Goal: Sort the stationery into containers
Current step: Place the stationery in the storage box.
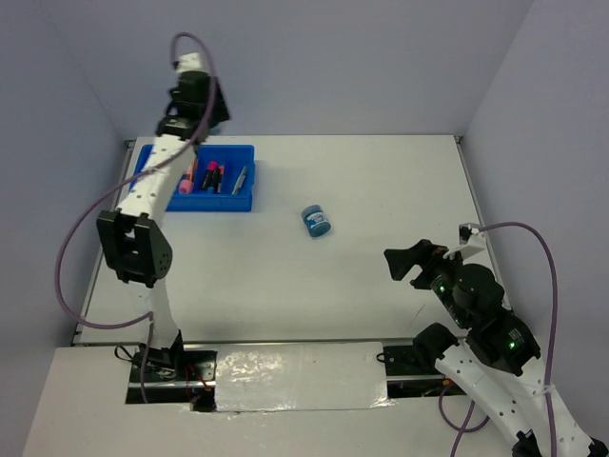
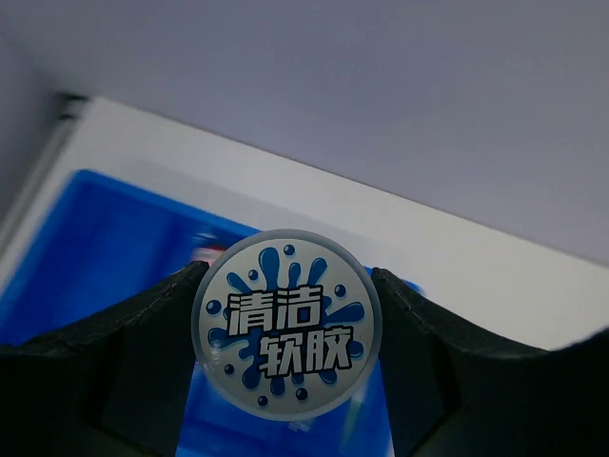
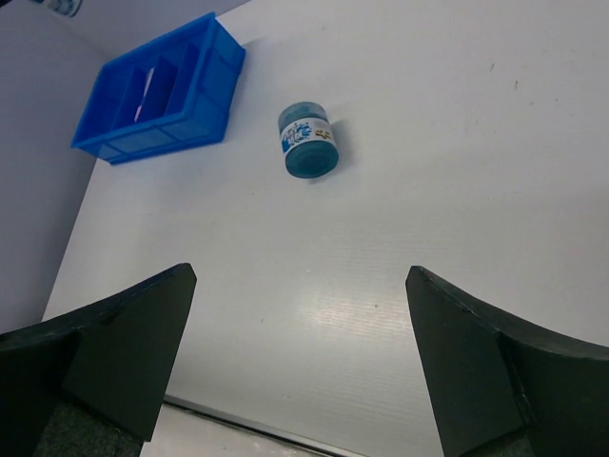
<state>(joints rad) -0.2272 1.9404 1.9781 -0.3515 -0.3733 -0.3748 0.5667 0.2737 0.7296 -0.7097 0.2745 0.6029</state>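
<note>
The tray's section by its side (image 2: 103,249) is empty. I will move my left gripper to the left in the top view and down to let go of the jar.
My left gripper (image 1: 197,95) is held above the back edge of the blue compartment tray (image 1: 214,204). In the left wrist view my left gripper (image 2: 287,276) is shut on a round blue jar (image 2: 285,328), whose silver printed lid faces the camera, with the tray (image 2: 86,248) below. The tray holds a pink tube (image 1: 185,183), black markers with pink ends (image 1: 211,176) and a thin pen (image 1: 241,177). A second blue jar (image 1: 317,221) lies on its side mid-table and shows in the right wrist view (image 3: 308,145). My right gripper (image 1: 411,259) is open and empty, near the front right.
Grey walls close the table at the back and both sides. The tray (image 3: 190,124) sits at the back left corner. A shiny taped plate (image 1: 295,376) covers the near edge between the arm bases.
</note>
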